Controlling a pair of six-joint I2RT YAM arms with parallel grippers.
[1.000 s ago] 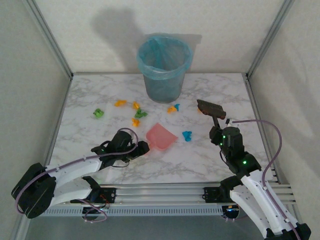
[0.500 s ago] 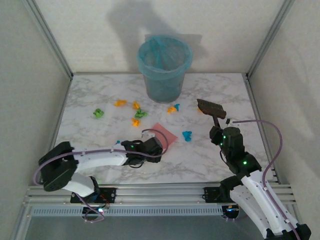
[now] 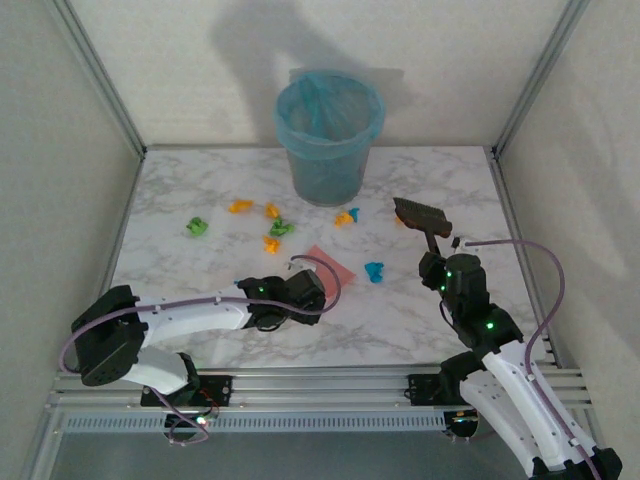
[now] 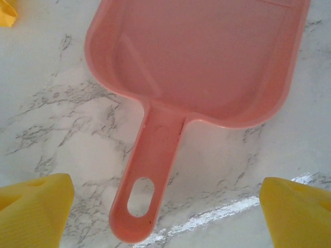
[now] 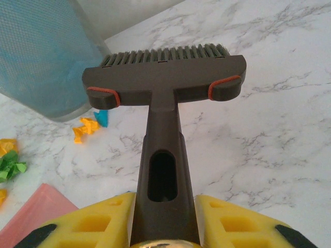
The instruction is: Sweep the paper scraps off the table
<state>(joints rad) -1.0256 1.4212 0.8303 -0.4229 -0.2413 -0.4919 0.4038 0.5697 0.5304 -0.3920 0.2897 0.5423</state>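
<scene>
My left gripper is above the dustpan's handle, which lies flat between the gripper's open yellow fingers. Next I will bring the gripper down around the handle by its slot [image 4: 149, 169] and close it.
Several paper scraps lie across the far half of the table [image 3: 180, 270]: green ones [image 3: 197, 227] [image 3: 282, 228], orange ones [image 3: 239, 206] [image 3: 270, 243] and a blue one [image 3: 375, 271]. My left gripper [image 3: 312, 283] hovers open over the pink dustpan [image 3: 335, 266]. In the left wrist view the dustpan's handle [image 4: 150, 175] lies flat between the yellow fingers [image 4: 33, 212], touching neither. My right gripper [image 3: 445, 268] is shut on the handle of the dark-bristled brush [image 3: 420, 214], held off the table with bristles pointing away [image 5: 165, 77].
A blue-lined round bin [image 3: 329, 135] stands at the back centre, left of the brush head [image 5: 41, 57]. An orange and a blue scrap [image 5: 85, 128] lie at its foot. Aluminium rails frame the table; white walls close in on both sides.
My left arm has swung right from the near left and come over the dustpan handle, its jaws spreading a little wider. The right arm and brush have stayed put.
</scene>
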